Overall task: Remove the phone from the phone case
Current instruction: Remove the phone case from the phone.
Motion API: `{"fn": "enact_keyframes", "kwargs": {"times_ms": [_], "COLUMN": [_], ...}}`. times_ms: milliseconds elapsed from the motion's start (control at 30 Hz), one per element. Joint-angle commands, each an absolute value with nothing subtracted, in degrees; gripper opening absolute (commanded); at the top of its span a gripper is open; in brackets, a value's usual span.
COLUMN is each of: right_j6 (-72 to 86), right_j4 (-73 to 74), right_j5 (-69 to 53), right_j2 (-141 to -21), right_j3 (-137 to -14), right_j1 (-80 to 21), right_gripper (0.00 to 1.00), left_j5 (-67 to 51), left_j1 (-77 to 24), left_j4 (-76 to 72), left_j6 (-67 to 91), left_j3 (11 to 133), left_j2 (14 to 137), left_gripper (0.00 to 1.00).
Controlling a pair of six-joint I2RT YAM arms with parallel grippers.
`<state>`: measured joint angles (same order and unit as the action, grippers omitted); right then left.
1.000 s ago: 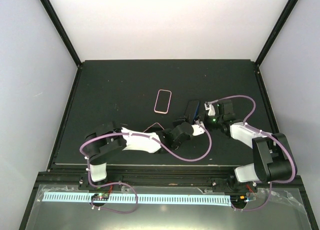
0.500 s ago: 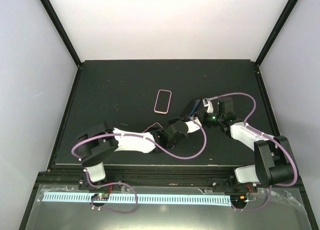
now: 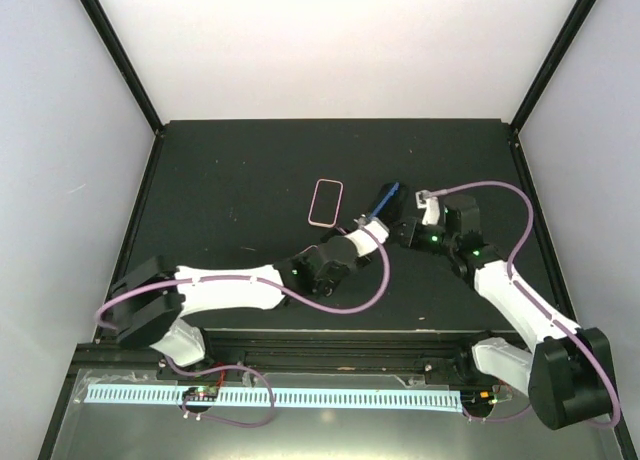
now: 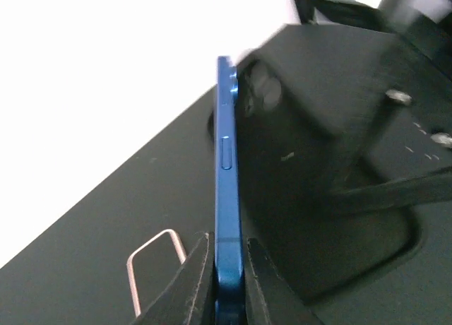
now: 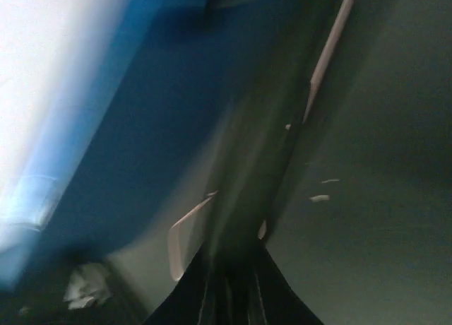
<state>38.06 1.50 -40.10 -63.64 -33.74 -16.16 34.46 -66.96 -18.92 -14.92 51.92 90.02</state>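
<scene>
The case should go to the right in the top view and down to the open mat with my right gripper, which should release it there, as my left gripper pinches the phone.
A blue phone [image 3: 387, 197] stands on its long edge above the black mat, near the middle. My left gripper [image 3: 368, 223] is shut on its lower end; in the left wrist view the fingers [image 4: 191, 282] pinch the blue edge [image 4: 226, 162] from both sides. The black phone case [image 4: 311, 198] lies against the phone's right side and angles away from it. My right gripper [image 3: 405, 228] is shut on the case's dark edge [image 5: 261, 184], with the blue phone [image 5: 141, 92] blurred at the left. Whether case and phone still touch somewhere is unclear.
A pink-rimmed dark rectangle [image 3: 326, 202] lies flat on the mat just left of the phone, and also shows in the left wrist view [image 4: 152, 265]. The mat [image 3: 220, 180] ends at black frame posts and white walls at the back, left and right.
My left gripper has shut on the phone and its arm has drawn away to the left. The phone has come out of the case, and the right arm has shifted.
</scene>
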Motion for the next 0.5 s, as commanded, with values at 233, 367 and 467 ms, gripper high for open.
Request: {"fn": "enact_keyframes", "kwargs": {"times_ms": [233,367,467], "right_j6": [22.4,5.0,-10.4], "right_j4": [13.5,23.0,35.2], "right_j5": [-11.0,-8.1,-15.2], "right_j2": [-63.5,-67.5,-74.8], "right_j3": [-39.7,-49.0,-58.8], "right_j1": [-12.4,-8.5,-1.9], "right_gripper": [0.01,0.01,0.01], "left_j5": [40.7,41.1,42.0], "left_j1": [-68.7,-69.4,-70.6], "left_j4": [-21.5,-19.2,-16.7], "left_j6": [-2.8,-0.6,-0.1], "left_j3": [42.9,39.0,36.6], "left_j2": [73.8,69.0,66.5], "left_gripper": [0.02,0.02,0.01]}}
